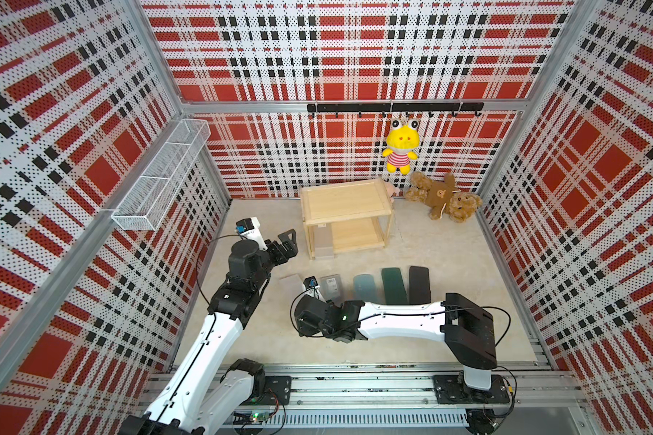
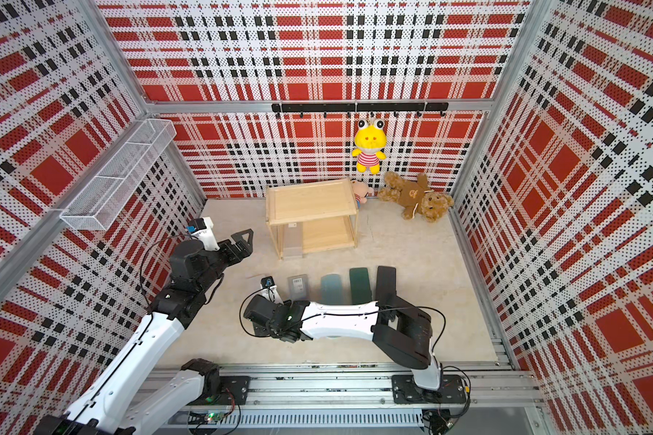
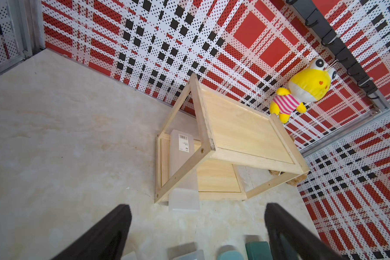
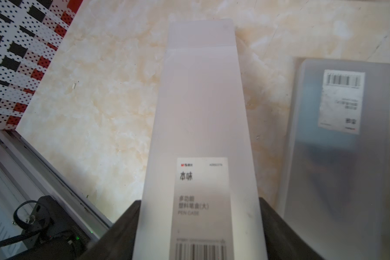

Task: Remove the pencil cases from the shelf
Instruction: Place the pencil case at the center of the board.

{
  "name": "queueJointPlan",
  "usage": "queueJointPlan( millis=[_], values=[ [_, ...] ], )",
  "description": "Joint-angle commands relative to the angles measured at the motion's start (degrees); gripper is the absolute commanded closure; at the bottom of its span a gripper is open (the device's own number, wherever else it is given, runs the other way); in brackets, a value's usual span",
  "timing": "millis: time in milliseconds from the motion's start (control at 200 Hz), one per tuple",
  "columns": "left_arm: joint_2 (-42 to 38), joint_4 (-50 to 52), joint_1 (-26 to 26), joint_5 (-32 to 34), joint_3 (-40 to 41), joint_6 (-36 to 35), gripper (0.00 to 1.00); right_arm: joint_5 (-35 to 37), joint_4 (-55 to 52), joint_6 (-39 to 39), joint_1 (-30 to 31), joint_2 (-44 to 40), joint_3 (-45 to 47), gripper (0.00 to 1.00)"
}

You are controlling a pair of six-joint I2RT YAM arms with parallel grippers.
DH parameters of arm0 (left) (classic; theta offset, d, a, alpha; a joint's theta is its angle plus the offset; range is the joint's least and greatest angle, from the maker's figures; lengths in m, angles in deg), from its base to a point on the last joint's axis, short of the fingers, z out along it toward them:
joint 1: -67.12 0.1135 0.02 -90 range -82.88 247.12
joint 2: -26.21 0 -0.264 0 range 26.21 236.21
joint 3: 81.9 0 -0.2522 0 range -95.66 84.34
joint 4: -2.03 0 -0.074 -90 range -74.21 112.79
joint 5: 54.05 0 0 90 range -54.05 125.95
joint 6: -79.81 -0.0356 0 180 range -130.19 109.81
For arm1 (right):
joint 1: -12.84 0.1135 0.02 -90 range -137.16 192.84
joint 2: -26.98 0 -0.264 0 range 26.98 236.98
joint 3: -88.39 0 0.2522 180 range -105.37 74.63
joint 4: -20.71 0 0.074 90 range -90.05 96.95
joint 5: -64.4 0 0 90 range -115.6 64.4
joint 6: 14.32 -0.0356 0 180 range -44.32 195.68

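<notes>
My right gripper will next move down and release the labelled pencil case onto the bare floor beside the frosted case, because that part of the floor is clear.
The pale wooden shelf stands near the back wall. One frosted pencil case lies on its lower board, at the left, with one end sticking out over the front edge. My left gripper hangs open and empty to the left of that end. My right gripper is shut on another frosted, labelled pencil case, held low over the floor. To its right, a row lies on the floor: a frosted case, a teal one, a dark green one and a black one.
A white wire basket hangs on the left wall above my left arm. A teddy bear lies right of the shelf, and a pink toy sits between them. A yellow plush hangs from the hook rail.
</notes>
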State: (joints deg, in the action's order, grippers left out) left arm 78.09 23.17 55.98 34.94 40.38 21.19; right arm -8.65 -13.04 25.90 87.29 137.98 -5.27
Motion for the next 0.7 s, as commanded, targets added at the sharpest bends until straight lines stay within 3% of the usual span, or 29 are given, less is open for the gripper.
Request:
queueJointPlan(
  millis=[0, 401, 581, 696],
  values=[
    [-0.5, 0.5, 1.0, -1.1, 0.6, -1.4, 0.01, -3.2, 1.7, -1.5, -0.7, 2.2, -2.2, 0.49],
    [0.0, 1.0, 2.0, -2.2, 2.0, -1.5, 0.01, -8.9, -3.0, -5.2, -1.7, 10.6, -8.2, 0.44],
    [0.1, 1.7, 2.7, -2.4, 1.9, -2.4, 0.01, -4.4, -6.6, -8.4, -1.7, 9.1, -7.3, 0.44],
    [0.5, 1.5, 2.9, -2.6, 2.2, -2.4, 0.01, -1.9, -8.8, -10.7, -1.5, 7.2, -5.7, 0.5]
  ],
)
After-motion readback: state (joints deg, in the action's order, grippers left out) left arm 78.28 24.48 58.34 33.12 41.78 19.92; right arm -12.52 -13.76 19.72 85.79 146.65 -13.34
